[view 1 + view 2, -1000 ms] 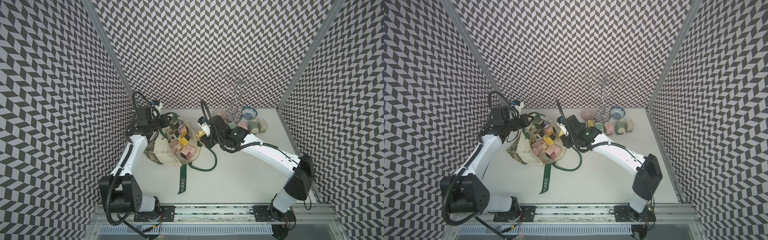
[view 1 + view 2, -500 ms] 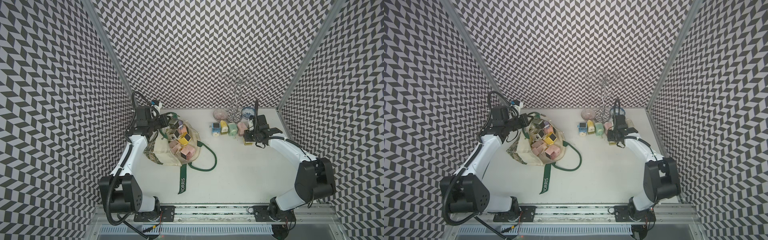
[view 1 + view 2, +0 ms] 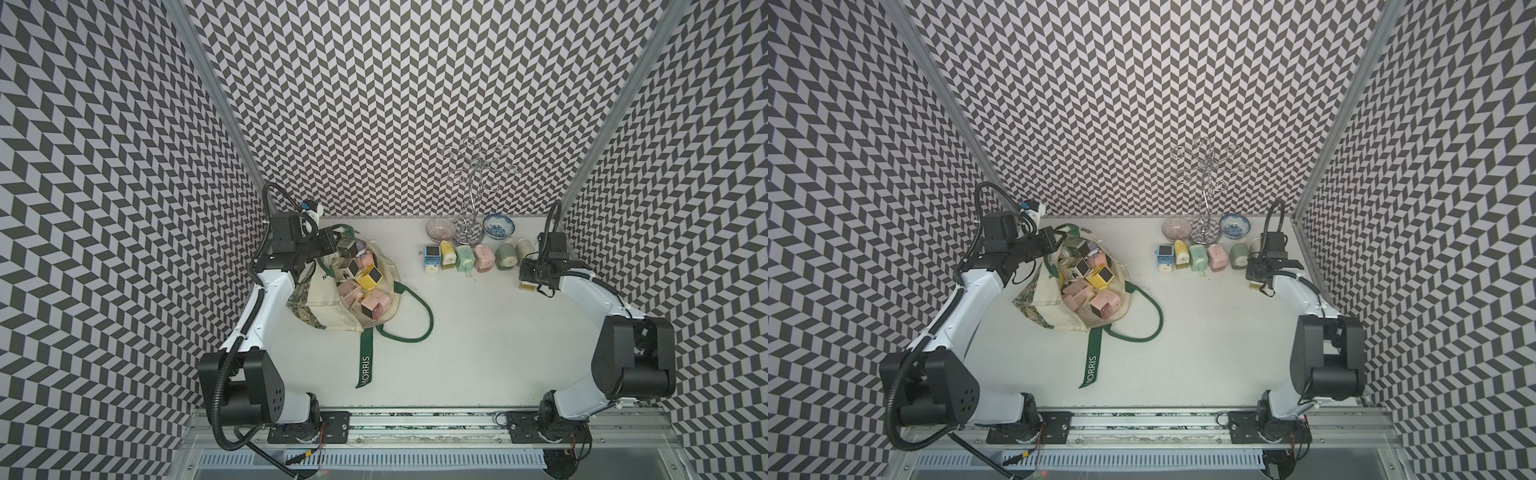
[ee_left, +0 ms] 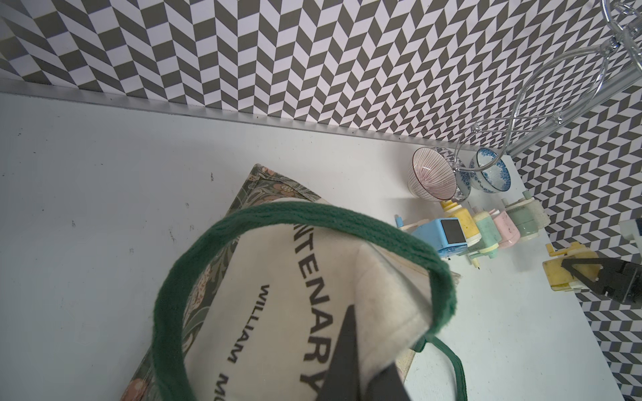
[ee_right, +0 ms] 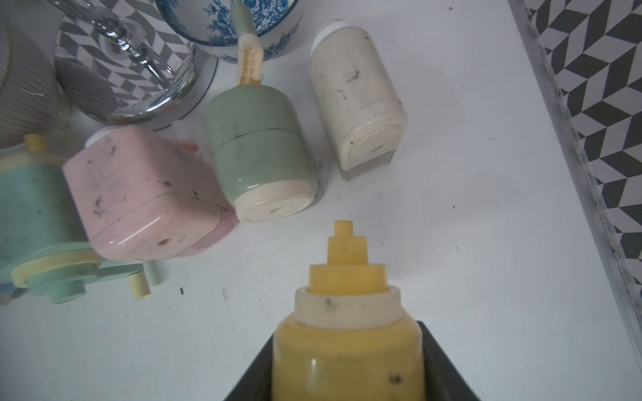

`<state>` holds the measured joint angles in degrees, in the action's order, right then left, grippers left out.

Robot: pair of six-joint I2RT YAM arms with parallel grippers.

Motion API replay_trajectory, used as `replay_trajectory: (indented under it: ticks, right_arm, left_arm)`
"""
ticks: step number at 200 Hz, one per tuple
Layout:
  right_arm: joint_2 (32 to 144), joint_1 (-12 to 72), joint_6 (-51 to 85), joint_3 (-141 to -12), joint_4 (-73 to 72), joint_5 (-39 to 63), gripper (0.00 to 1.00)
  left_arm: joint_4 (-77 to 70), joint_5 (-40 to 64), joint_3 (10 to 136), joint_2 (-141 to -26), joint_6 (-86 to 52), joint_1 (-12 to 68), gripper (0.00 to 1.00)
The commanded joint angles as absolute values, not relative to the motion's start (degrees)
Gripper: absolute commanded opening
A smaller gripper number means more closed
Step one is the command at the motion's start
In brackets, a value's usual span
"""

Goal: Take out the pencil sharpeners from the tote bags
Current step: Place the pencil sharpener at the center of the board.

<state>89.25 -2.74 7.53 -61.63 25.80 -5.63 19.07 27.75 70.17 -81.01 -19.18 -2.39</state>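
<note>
The yellow sharpener should go down next, and my right gripper will release it on the bare tabletop by the beige one's near end, since that clear spot lies below the gripper.
The cream tote bag [image 3: 322, 301] with dark green straps lies open at the left, and several pastel pencil sharpeners [image 3: 365, 278] are piled in its mouth. My left gripper [image 3: 328, 245] is shut on the bag's upper rim; the left wrist view shows cream fabric [image 4: 382, 295] pinched between the fingers [image 4: 347, 347]. My right gripper [image 3: 528, 280] is at the right back, shut on a yellow sharpener [image 5: 347, 347] just above the table. Several sharpeners [image 3: 478, 255] lie in a row beside it, the beige one [image 5: 357, 97] nearest.
A pink striped bowl [image 3: 440, 228], a blue patterned bowl [image 3: 498, 226] and a chrome wire stand [image 3: 471, 232] stand behind the row. The right wall [image 5: 590, 104] runs close by my right gripper. A green strap [image 3: 409, 316] loops over the table's middle.
My right arm has swung from the bag across to the right back corner, carrying the yellow sharpener, and has lowered it by the row. The left gripper has kept its hold.
</note>
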Motion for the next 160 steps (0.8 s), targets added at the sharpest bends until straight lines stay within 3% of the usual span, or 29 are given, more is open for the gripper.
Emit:
replay_trajectory:
  ticks: [1,160]
  right_arm:
    - [89.25,-2.98,6.93,-60.84,21.47,-7.47,0.27]
    - [97.82,-4.31,1.32,-66.33,22.44,-6.33,0.29]
  left_arm:
    - [15.17,29.40,71.10,-80.24,-19.42,-2.81,0.00]
    - [15.56,28.74,71.19,-80.07,-19.04,-3.01,0.00]
